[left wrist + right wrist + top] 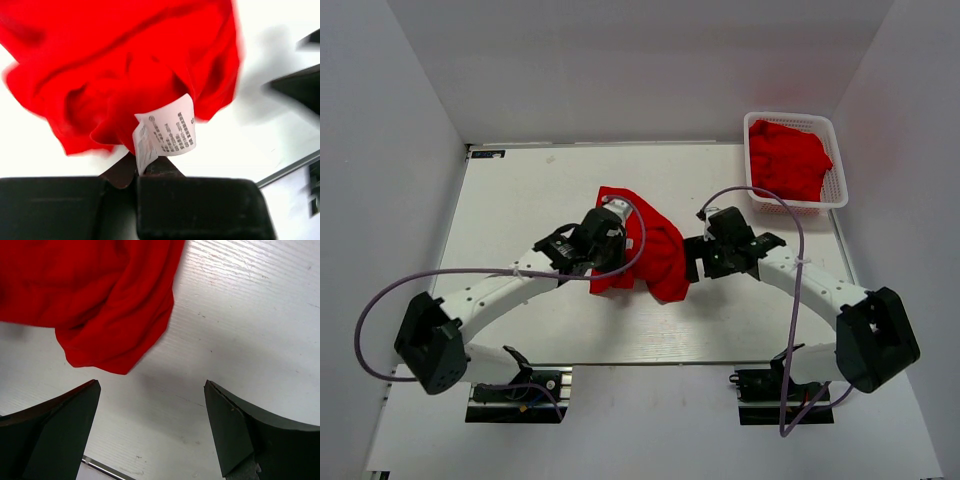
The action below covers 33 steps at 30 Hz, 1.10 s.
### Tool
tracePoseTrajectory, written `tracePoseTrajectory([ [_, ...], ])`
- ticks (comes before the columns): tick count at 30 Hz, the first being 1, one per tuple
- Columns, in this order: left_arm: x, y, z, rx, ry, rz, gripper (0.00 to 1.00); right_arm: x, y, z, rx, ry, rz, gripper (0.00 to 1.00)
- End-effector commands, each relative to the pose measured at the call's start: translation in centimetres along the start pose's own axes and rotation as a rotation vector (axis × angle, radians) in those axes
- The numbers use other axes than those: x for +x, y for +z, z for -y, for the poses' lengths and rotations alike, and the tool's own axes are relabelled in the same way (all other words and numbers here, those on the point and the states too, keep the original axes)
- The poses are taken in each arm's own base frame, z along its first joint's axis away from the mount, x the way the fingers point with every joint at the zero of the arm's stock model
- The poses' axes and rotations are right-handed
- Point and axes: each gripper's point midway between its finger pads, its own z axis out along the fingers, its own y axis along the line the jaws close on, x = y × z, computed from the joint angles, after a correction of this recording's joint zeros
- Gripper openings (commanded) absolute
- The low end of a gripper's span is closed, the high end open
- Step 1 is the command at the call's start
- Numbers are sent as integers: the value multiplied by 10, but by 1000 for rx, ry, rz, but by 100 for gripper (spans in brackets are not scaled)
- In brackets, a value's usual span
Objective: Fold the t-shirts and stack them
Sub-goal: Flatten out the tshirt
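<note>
I will move my right gripper to the left in the top view and down onto the shirt's near corner (671, 292) (116, 359), because the shirt's corner sticks out clear of the bunched cloth.
One red t-shirt (650, 250) lies crumpled on the white table (520, 190) between the arms. My left gripper (612, 222) is shut on its cloth; in the left wrist view the shirt (125, 65) bunches from the closed fingertips (160, 165), with a white care label (172, 130) hanging out. My right gripper (698, 258) is open and empty just right of the shirt; its view shows a shirt corner (110, 315) ahead of the spread fingers (230, 425). More red t-shirts (788, 160) fill the basket.
A white plastic lattice basket (835, 170) stands at the back right corner of the table. Grey walls close in the left, back and right. Cables loop from both arms near the front edge.
</note>
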Motion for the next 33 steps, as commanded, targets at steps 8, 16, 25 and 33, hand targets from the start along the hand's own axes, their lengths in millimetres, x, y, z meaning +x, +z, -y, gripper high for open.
tracePoseTrajectory([
  [8, -51, -43, -1, -21, 15, 195, 0, -12, 17, -22, -25, -78, -49, 90],
  [16, -50, -43, -5, -31, 10, 187, 0, 20, 39, -4, 150, -187, -110, 90],
  [25, -34, -33, -10, -52, 18, 121, 0, 17, 50, -30, 80, -271, 24, 90],
  [33, -28, -29, -15, -74, 12, 100, 0, 12, 72, -39, 82, -277, 57, 85],
])
